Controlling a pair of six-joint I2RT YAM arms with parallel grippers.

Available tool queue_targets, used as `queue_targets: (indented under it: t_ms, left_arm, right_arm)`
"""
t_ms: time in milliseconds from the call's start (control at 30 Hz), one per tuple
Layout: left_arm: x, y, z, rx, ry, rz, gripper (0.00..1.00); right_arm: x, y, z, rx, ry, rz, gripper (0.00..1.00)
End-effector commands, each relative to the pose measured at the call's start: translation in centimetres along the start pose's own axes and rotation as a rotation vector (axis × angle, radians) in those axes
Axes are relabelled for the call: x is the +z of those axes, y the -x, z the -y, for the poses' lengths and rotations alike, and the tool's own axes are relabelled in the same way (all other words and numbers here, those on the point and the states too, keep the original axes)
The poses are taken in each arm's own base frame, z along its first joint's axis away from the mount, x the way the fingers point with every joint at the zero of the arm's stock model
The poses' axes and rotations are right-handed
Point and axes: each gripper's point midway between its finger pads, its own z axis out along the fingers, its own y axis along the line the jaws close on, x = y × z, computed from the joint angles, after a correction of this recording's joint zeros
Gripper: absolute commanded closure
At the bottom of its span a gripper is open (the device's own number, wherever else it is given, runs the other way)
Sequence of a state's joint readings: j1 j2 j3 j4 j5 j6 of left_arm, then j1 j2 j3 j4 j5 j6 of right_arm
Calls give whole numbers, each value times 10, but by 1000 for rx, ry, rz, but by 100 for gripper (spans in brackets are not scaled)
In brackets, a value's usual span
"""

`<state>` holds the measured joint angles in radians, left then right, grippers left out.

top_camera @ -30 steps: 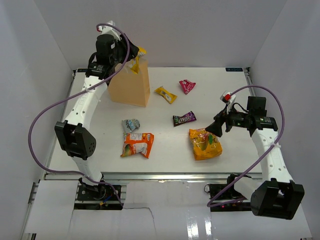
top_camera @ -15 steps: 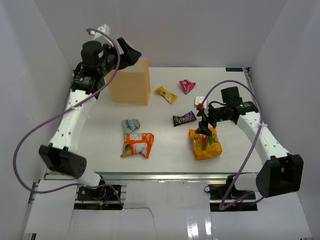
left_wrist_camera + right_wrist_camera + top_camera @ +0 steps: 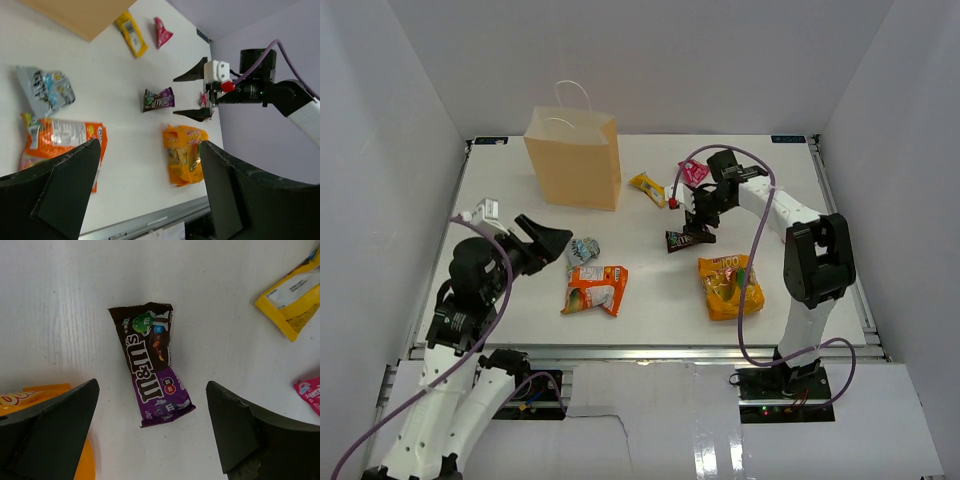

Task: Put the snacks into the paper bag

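Note:
The brown end of the dark purple packet (image 3: pixel 687 238) is the way my right gripper should shift next as it lowers onto the packet's middle.
The tan paper bag (image 3: pixel 572 160) stands at the back left, its handles up. On the table lie a yellow wrapper (image 3: pixel 650 188), a magenta wrapper (image 3: pixel 694 173), a dark purple packet (image 3: pixel 687 238), a large orange-yellow chip bag (image 3: pixel 730 287), an orange-white pouch (image 3: pixel 594 289) and a silver-blue packet (image 3: pixel 583 250). My right gripper (image 3: pixel 698 218) is open and empty, hovering over the dark purple packet (image 3: pixel 152 362), jaws on either side of it (image 3: pixel 152 425). My left gripper (image 3: pixel 552 245) is open and empty, above the table left of the silver-blue packet (image 3: pixel 47 92).
The left wrist view shows the orange-white pouch (image 3: pixel 60 142), the chip bag (image 3: pixel 184 160) and the right gripper (image 3: pixel 200 90). The yellow wrapper (image 3: pixel 292 295) and the magenta wrapper (image 3: pixel 310 392) lie close to the right gripper. White walls enclose the table.
My left arm has left the top of the paper bag and swung down to the near left, open and empty. My right gripper has moved from the chip bag to over the dark purple packet.

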<state>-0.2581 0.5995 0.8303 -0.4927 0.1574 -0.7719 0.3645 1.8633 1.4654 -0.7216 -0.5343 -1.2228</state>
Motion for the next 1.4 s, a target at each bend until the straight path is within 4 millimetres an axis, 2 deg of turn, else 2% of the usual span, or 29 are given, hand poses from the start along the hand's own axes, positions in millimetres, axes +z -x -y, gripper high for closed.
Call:
queue_targets:
  t_ms: [0, 33, 133, 267, 467, 567, 600, 700, 833, 933, 1000, 1067, 1100, 1133, 1167, 1267, 1300, 1333, 1367]
  left_arm:
    - [-12, -28, -30, -171, 92, -22, 9]
    - [-11, -40, -41, -198, 113, -37, 9]
    - [-14, -53, -51, -272, 122, -35, 9]
    - [-12, -64, -60, -296, 148, -61, 9]
    - [-5, -77, -68, -333, 186, -116, 9]
    - [-4, -81, -71, -348, 195, -127, 9]
    - [-4, -83, -73, -348, 200, -129, 9]
    - [-4, -86, -76, -354, 205, -132, 9]
    - [-4, -89, -79, -362, 212, -136, 9]
    - [-3, -91, -80, -361, 214, -142, 9]
    - [-3, -93, -82, -361, 219, -146, 9]
    - [-2, -96, -84, -364, 221, -153, 9]
    - [-2, -97, -84, -366, 220, -157, 9]
    - [-1, -99, -86, -368, 222, -162, 9]
    - [-1, -100, -86, -372, 219, -163, 9]
    - [1, -103, -86, -374, 212, -169, 9]
    - [2, -102, -87, -375, 213, -168, 9]
    - [3, -103, -87, -373, 214, -171, 9]
    - [3, -103, -87, -374, 213, -171, 9]
  right_arm:
    - [8, -2, 11, -48, -1, -44, 7]
    - [12, -6, 10, -44, 6, -57, 7]
    - [28, -16, 5, -30, 44, -78, 9]
    - [45, -23, 4, -3, 71, -98, 11]
    - [59, -30, 8, 20, 61, -126, 16]
    - [63, -33, 4, 35, 70, -135, 31]
    - [63, -33, 3, 39, 69, -135, 44]
    - [58, -32, 0, 52, 63, -132, 62]
    - [47, -14, 0, 65, 44, -83, 73]
    - [25, 23, 8, 84, 7, 17, 76]
    - [5, 63, 18, 129, -6, 121, 78]
    - [-11, 93, 29, 208, -27, 189, 81]
    - [-29, 122, 44, 191, -62, 253, 81]
    - [-36, 136, 52, 206, -82, 278, 82]
    - [-52, 168, 67, 233, -131, 338, 83]
    - [-60, 212, 82, 283, -174, 405, 84]
    - [-72, 239, 97, 246, -224, 460, 85]
    - [-73, 260, 96, 229, -231, 495, 87]
    - [-83, 282, 109, 229, -285, 559, 87]
